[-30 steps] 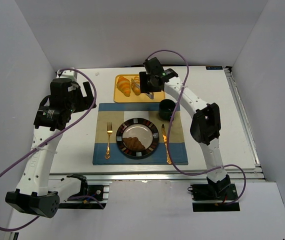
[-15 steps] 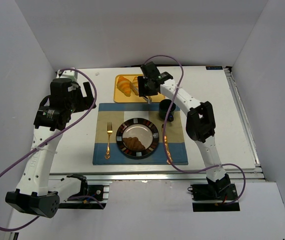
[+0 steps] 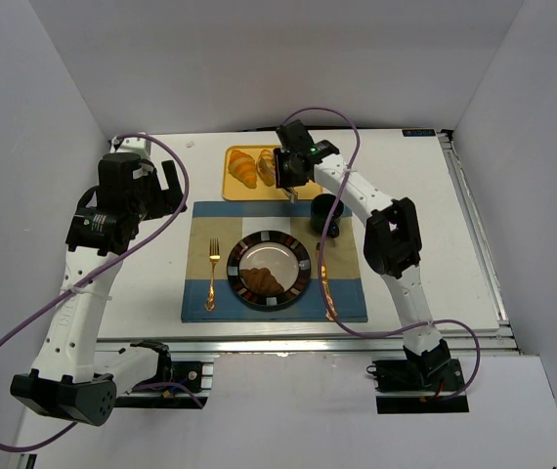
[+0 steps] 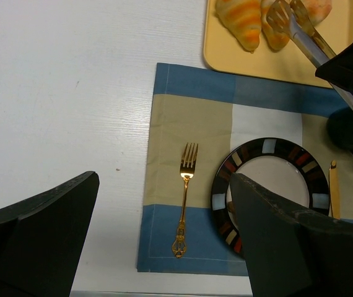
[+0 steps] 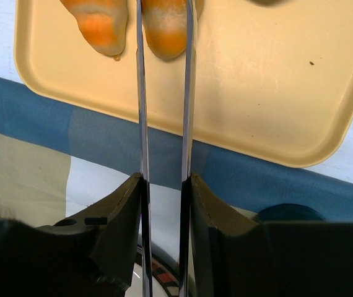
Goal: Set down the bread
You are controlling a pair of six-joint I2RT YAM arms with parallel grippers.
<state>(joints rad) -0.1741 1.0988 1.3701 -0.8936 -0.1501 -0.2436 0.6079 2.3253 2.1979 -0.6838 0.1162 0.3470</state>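
Note:
My right gripper will next lift, move the tongs back and lower them to release over the plate's bare part (image 3: 280,259), which is back from the gripper.
Two croissants lie on a yellow tray (image 3: 249,193) at the back. My right gripper (image 5: 164,185) is shut on a pair of metal tongs (image 5: 187,93). The tong arms stand on either side of the right-hand croissant (image 5: 164,25), close against it. The left-hand croissant (image 5: 99,21) lies free beside it. A third croissant (image 3: 267,282) rests on the striped-rim plate (image 3: 303,256). My left gripper (image 4: 164,229) hangs open and empty above the placemat's left part, over the gold fork (image 4: 186,198).
A blue and beige placemat (image 3: 195,293) carries the plate, the fork and a gold knife (image 3: 323,283). A dark green cup (image 3: 327,210) stands just right of the tongs, under the right arm. White walls close in the table on three sides.
The right arm has lowered the tongs to the right-hand croissant. The tong arms have narrowed round it. The left arm has stayed still.

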